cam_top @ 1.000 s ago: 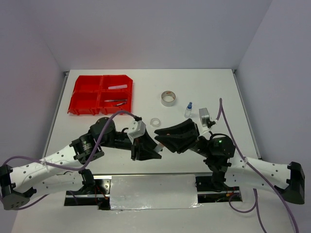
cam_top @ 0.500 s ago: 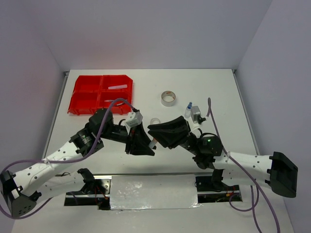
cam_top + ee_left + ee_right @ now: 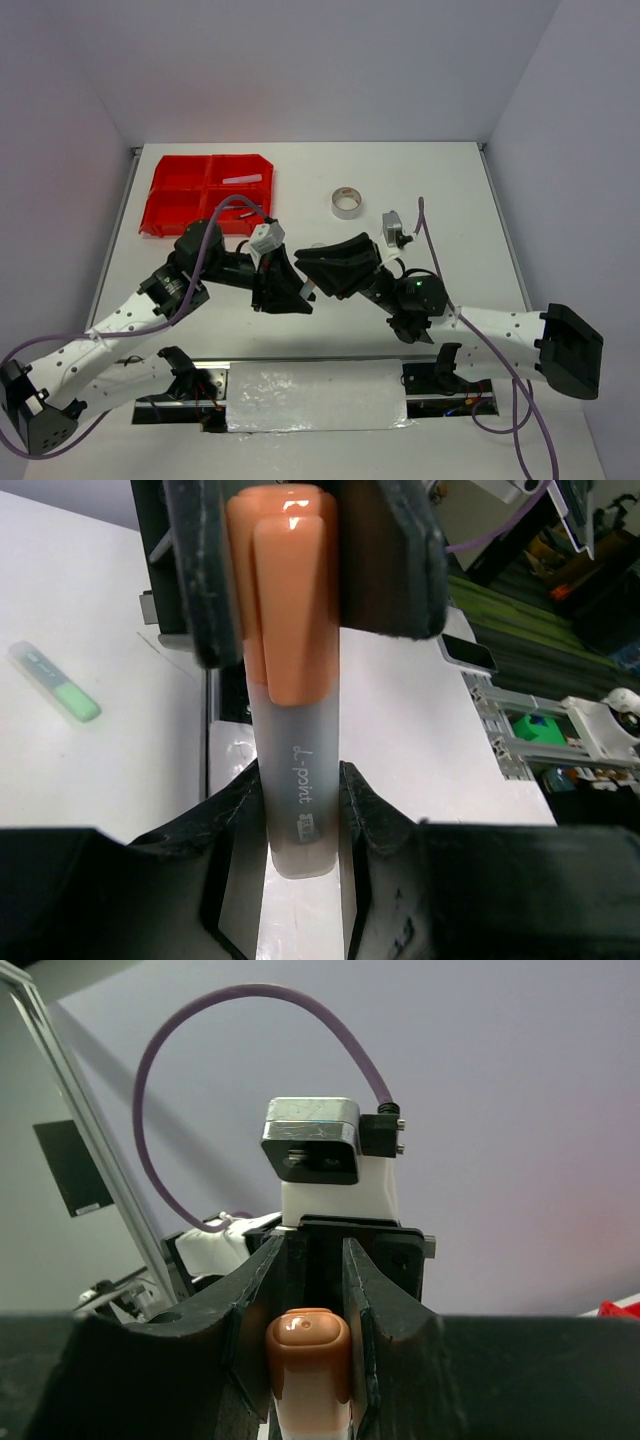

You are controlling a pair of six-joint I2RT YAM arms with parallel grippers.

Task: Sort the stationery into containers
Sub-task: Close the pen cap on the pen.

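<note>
The left gripper swings the marker outward over the red tray's rear section [image 3: 240, 170] next, then lowers and releases it, since that section already holds the pale pink marker.
An orange-capped marker [image 3: 296, 730] with a grey barrel hangs above the table between my two grippers. In the left wrist view my left gripper [image 3: 300, 795] is shut on the barrel's end. The right gripper [image 3: 308, 1260] is shut on the orange cap [image 3: 308, 1355]. From above, the two grippers meet nose to nose, left gripper [image 3: 283, 285] and right gripper [image 3: 318, 272], and almost hide the marker. The red tray [image 3: 168, 200] stands at the far left with a white piece [image 3: 242, 180] in a rear compartment. A grey tape roll [image 3: 347, 202] lies mid-table. A green marker [image 3: 55, 682] lies on the table.
The left arm's purple cable [image 3: 238, 203] arcs over the tray's near right compartment. The right wrist camera [image 3: 394, 224] sits just right of the tape roll. A metal strip [image 3: 310, 395] runs along the table's near edge between the arm bases.
Both grippers have travelled left and a little away from the near edge, staying joined on the marker. The right arm has stretched further left and now covers the clear ring and the small bottle.
</note>
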